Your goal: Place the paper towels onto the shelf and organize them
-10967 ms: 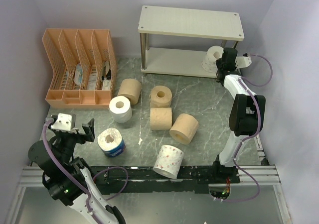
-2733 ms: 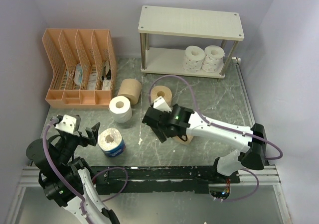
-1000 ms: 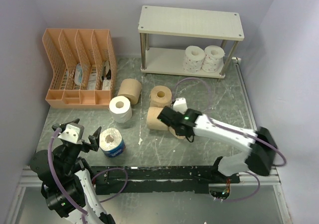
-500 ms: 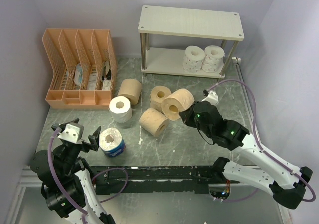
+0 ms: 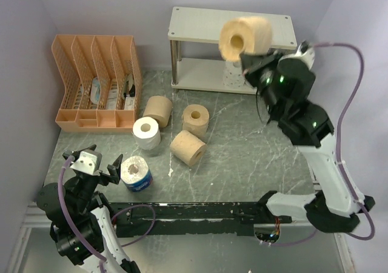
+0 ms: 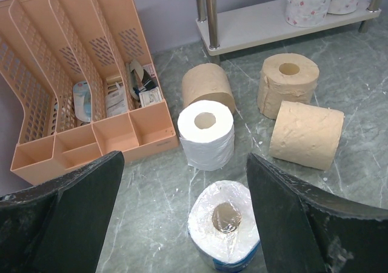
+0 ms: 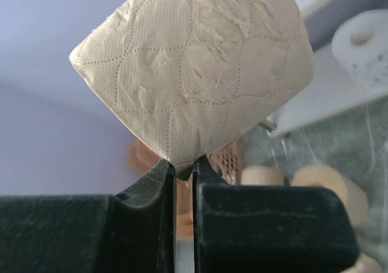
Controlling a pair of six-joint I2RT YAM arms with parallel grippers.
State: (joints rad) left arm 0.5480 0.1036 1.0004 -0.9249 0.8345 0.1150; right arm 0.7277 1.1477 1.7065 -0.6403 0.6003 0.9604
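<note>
The upper board's empty end [image 5: 283, 31] lies outward of my right gripper, to its right in the top view, so next I move that way and release the tan roll there.
My right gripper [image 5: 250, 56] is shut on the wall of a tan paper towel roll [image 5: 244, 35] and holds it high over the shelf [image 5: 200, 24]; the roll fills the right wrist view [image 7: 194, 67] above the pinched jaws. White speckled rolls stand on the shelf's lower board [image 6: 309, 0]. Three tan rolls [image 5: 196, 117], [image 5: 157, 110], [image 5: 187, 147], a white roll [image 5: 146, 131] and a blue-wrapped roll [image 5: 135, 172] are on the table. My left gripper [image 6: 182, 224] is open just above and before the blue-wrapped roll [image 6: 225, 223].
An orange mesh file organizer [image 5: 97, 82] stands at the back left, holding small items. Purple walls close in on three sides. A black rail [image 5: 200, 212] runs along the table's near edge.
My right gripper has lifted the tan roll from above the table's middle up and back over the shelf's top board. The left arm has not moved.
</note>
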